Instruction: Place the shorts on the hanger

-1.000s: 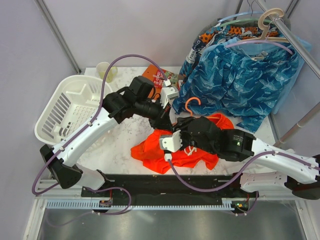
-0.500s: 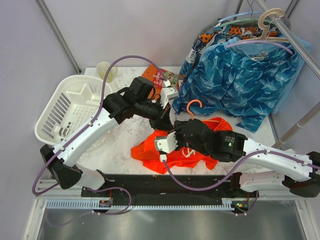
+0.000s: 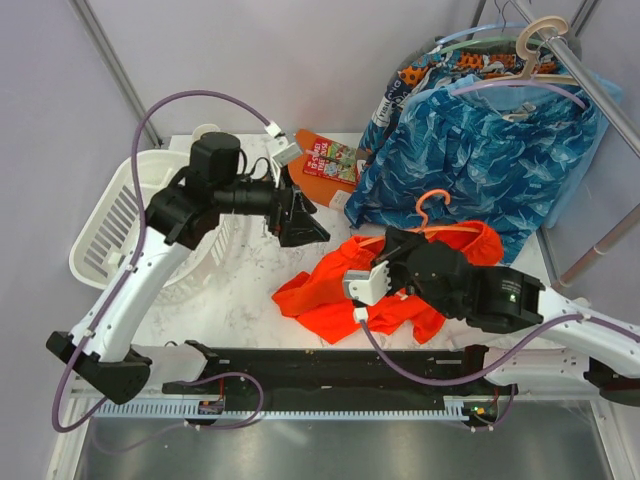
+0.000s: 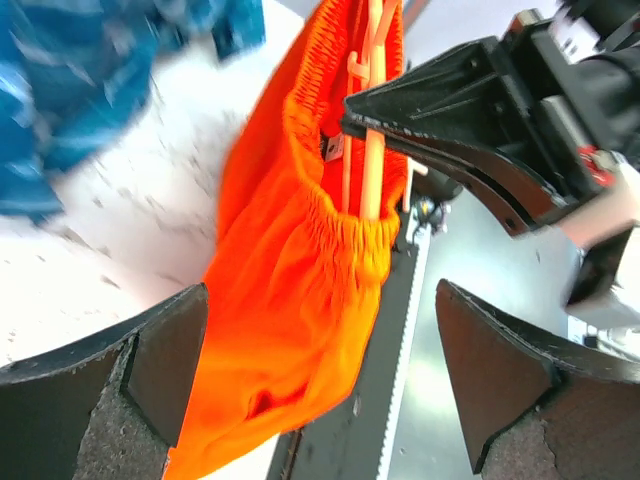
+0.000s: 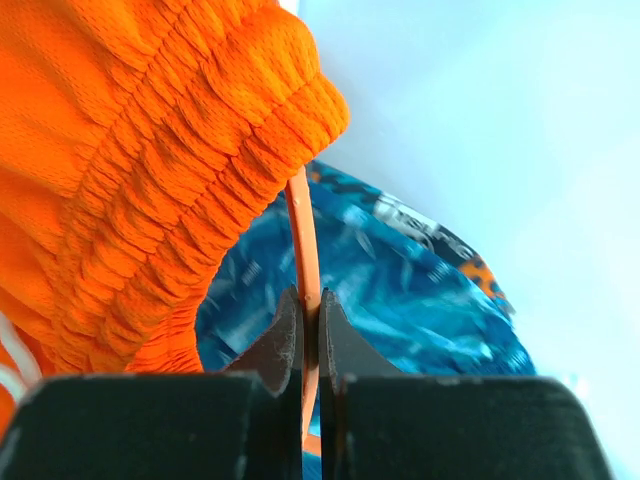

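My right gripper lifts outward and to the right in the top view to the garment bar's bare part point(image 3: 584, 74) next and releases, because the hanger's hook stands free.
The bright orange-red shorts point(image 3: 335, 292) hang by their waistband from the thin orange hanger point(image 3: 432, 206), and their lower part trails on the table. My right gripper point(image 3: 392, 241) is shut on the hanger's bar. In the right wrist view the fingers point(image 5: 288, 335) pinch the hanger point(image 5: 305, 240) just under the gathered waistband of the shorts point(image 5: 150, 180). My left gripper point(image 3: 305, 222) stands wide open, left of the shorts and apart from them. Its wrist view shows the shorts point(image 4: 290, 250), with the hanger point(image 4: 372, 130) threaded through the waistband, beyond the left gripper point(image 4: 320, 300).
A white basket point(image 3: 125, 215) sits at the left under the left arm. Blue patterned garments point(image 3: 480, 150) hang from a rail at the back right, just behind the hanger. An orange-red packet point(image 3: 325, 160) lies at the back. A black rail point(image 3: 330, 365) runs along the near edge.
My left gripper let go, opened wide and drew back to the left. My right gripper closed on the hanger and moved right and up, raising the waistband of the shorts.
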### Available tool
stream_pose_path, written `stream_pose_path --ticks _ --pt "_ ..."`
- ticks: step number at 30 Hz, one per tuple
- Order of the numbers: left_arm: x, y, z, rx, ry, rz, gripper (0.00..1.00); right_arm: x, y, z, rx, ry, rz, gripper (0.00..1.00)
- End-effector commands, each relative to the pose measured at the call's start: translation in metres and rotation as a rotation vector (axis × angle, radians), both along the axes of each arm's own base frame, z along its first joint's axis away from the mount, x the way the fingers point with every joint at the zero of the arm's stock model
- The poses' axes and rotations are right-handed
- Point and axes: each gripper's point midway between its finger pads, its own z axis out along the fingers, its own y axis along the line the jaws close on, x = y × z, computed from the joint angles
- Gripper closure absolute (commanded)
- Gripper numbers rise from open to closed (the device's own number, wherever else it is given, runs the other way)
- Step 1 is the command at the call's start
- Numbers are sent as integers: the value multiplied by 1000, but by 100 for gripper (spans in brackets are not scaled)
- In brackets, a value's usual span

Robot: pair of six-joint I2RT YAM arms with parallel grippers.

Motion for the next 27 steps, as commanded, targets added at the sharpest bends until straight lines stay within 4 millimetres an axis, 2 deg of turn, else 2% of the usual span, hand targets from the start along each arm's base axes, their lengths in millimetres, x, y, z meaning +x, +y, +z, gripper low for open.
stream_pose_path --ticks 1,4,6,7,8,11,15,16,18,19,21,22,25,27 --pt "-4 12 60 -130 -137 21 1 8 -36 50 -45 -180 -78 100" --pt "-2 17 67 -143 -167 40 1 17 -48 78 -25 -223 -118 100" --pt "-2 18 67 -147 -166 41 1 30 -63 98 -21 -255 -170 100" --pt "-3 17 67 -150 -165 36 1 34 -63 103 -8 -257 -158 100" --pt "-3 17 68 -152 -164 35 1 44 -76 113 -4 -269 -207 100" --pt "-4 17 71 -162 -160 29 1 56 -85 131 16 -298 -229 100" --pt "-6 17 73 -173 -158 20 1 75 -97 145 24 -329 -239 100" --pt "-9 17 74 -176 -160 13 1 87 -112 146 1 -338 -278 100" --pt "-11 17 72 -176 -154 6 1 98 -114 151 16 -359 -234 100" --pt "-12 18 72 -177 -159 4 1 111 -136 149 -8 -367 -289 100" --pt "-13 18 71 -177 -162 0 1 123 -140 157 9 -393 -262 100" --pt "-15 20 72 -179 -172 -2 1 129 -159 160 3 -402 -312 100" --pt "-17 21 72 -179 -184 -2 1 138 -167 170 -14 -453 -298 100" --pt "-18 21 68 -173 -182 -3 1 137 -163 179 -29 -498 -266 100"
